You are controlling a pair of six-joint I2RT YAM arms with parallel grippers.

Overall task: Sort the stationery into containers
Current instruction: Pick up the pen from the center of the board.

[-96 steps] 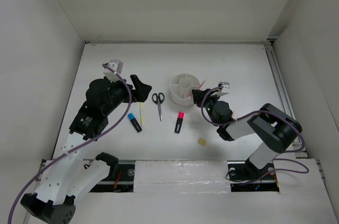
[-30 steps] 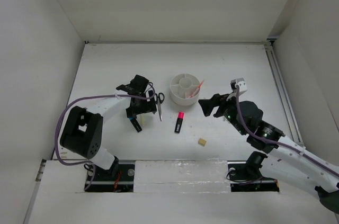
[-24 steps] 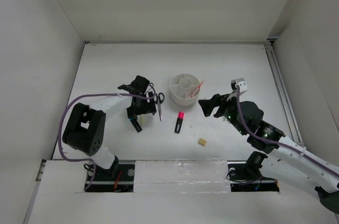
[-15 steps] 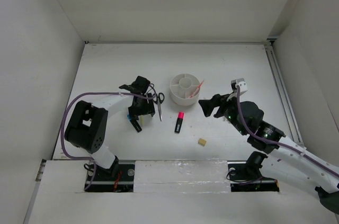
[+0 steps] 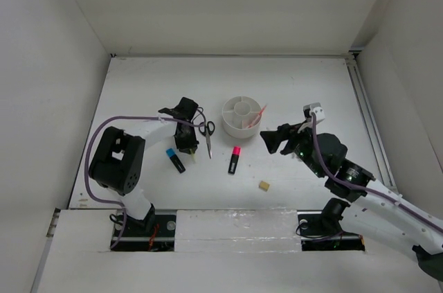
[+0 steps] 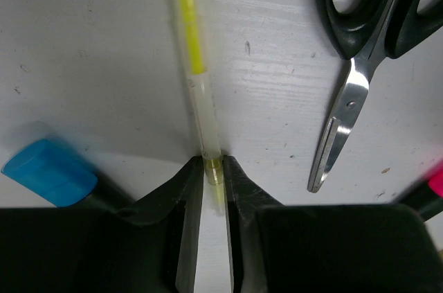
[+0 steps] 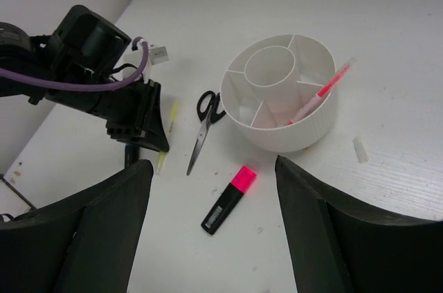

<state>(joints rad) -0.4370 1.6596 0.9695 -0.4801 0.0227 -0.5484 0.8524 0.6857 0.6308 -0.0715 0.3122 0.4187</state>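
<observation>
The right gripper reaches outward and down next, tilting its open fingers steeply over the small white piece, as the piece lies flat, below and outward of it.
My left gripper is down on the table, shut on the near end of the thin yellow pen, which lies flat. It sits left of the black-handled scissors and just past the blue-capped highlighter. The pink-capped highlighter lies in front of the round white organiser, where a red pen leans in an outer compartment. A tan eraser rests nearer the front. My right gripper hovers open to the right of the organiser, holding nothing.
A small white piece lies on the table right of the organiser. White walls close in the table on the left, back and right. The scissors' blade lies close to the right of my left gripper's fingers.
My left gripper's jaws have closed from wide open onto the yellow pen, and the left arm has come down to the table. The right arm has risen and moved aside.
</observation>
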